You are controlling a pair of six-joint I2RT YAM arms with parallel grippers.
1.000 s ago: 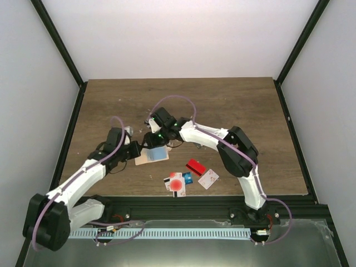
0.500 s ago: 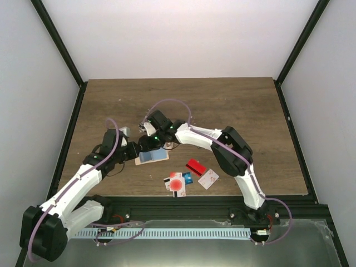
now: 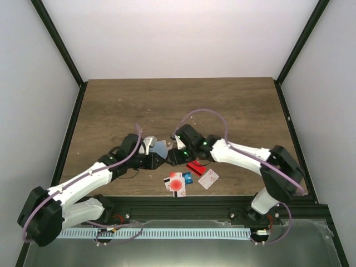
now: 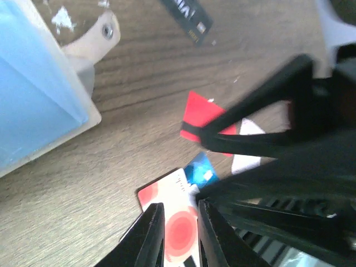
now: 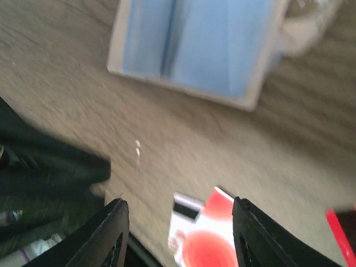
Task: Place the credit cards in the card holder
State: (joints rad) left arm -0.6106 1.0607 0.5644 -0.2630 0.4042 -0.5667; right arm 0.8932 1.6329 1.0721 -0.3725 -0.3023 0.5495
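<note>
The robot needs to bring its right gripper back and down next, onto the near end of the white card under the red-dot card [image 3: 176, 183], by the table's front bar.
The card holder [image 3: 161, 147] lies flat on the table with blue showing in it; its tab and snap [image 4: 104, 31] point to the right. Credit cards lie nearer the front edge: a red-dot card [image 3: 176, 183], a small blue one [image 3: 188, 178], a red one [image 3: 194, 166] and a white one [image 3: 208, 178]. My left gripper [image 4: 177, 233] hovers over the red-dot card [image 4: 179, 231], jaws slightly open and empty. My right gripper [image 5: 181, 233] is half open above the table, with the red-dot card [image 5: 207, 242] below it and the holder [image 5: 203, 47] beyond.
The two grippers [image 3: 159, 161] [image 3: 172, 157] nearly touch, nose to nose, just in front of the holder. A dark strip with white lettering [image 4: 186, 19] lies past the holder's tab. The black front rail [image 3: 183, 207] runs close in front of the loose cards.
Both grippers have come off the card holder and moved toward the front, over the loose cards. Their jaws have widened. The right arm has swung toward the right.
</note>
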